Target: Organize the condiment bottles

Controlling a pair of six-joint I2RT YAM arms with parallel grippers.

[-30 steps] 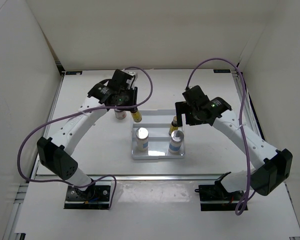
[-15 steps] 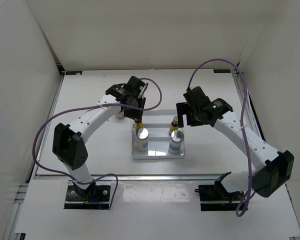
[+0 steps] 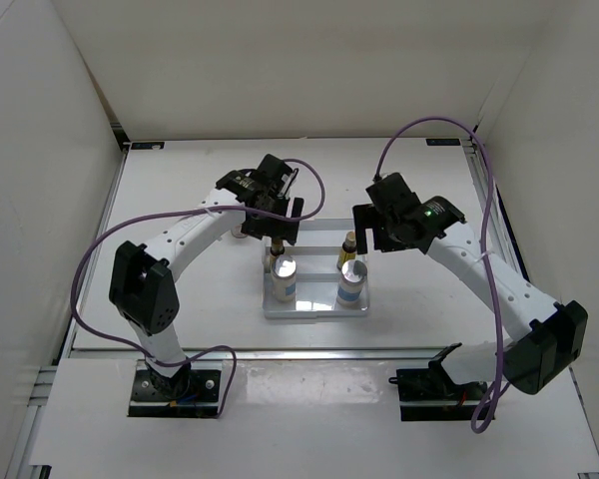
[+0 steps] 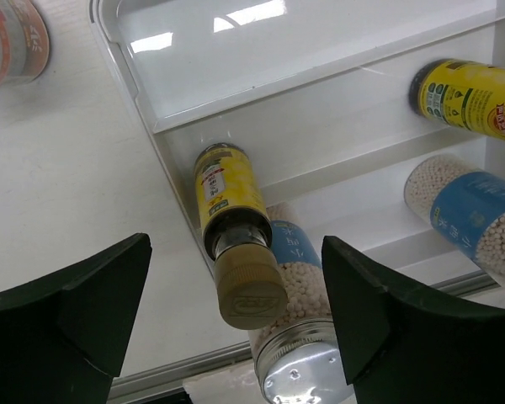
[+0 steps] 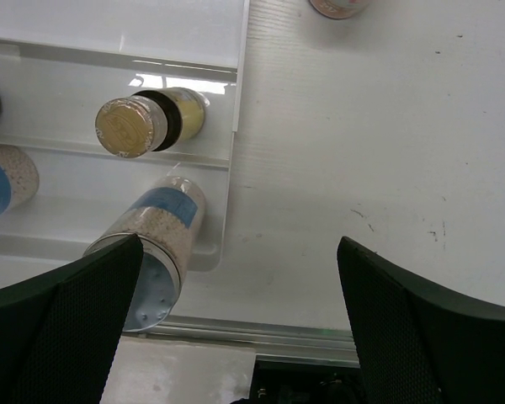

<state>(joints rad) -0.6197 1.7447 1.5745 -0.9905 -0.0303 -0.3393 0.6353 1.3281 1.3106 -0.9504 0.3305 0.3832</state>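
Note:
The second squat jar (image 5: 339, 6) is still on the tabletop outside the white tray, so my right gripper should next go outward and down, open fingers around the jar.
The white tray (image 3: 314, 311) holds two white cylinders with silver caps (image 3: 284, 274) (image 3: 351, 282) in its near section. Behind them stand two small yellow-labelled bottles, one on the right (image 3: 348, 246) and one on the left (image 4: 232, 215). My left gripper (image 3: 277, 234) hangs open over the left bottle. Its fingers stand wide on both sides of the tan cap (image 4: 252, 293) without touching it. My right gripper (image 5: 240, 278) is open and empty above bare table, just right of the tray. A squat jar (image 4: 13, 42) stands on the table left of the tray.
Another jar (image 5: 337, 7) shows at the top edge of the right wrist view, on the table beyond the tray's right corner. The tray's far section (image 4: 236, 59) is bare. White walls enclose the table, and a metal rail (image 3: 309, 351) runs along its near edge.
My left arm swung right and carried the yellow-labelled bottle from beside the jar into the tray. Its jaws then opened and let the bottle go. The right arm hardly moved.

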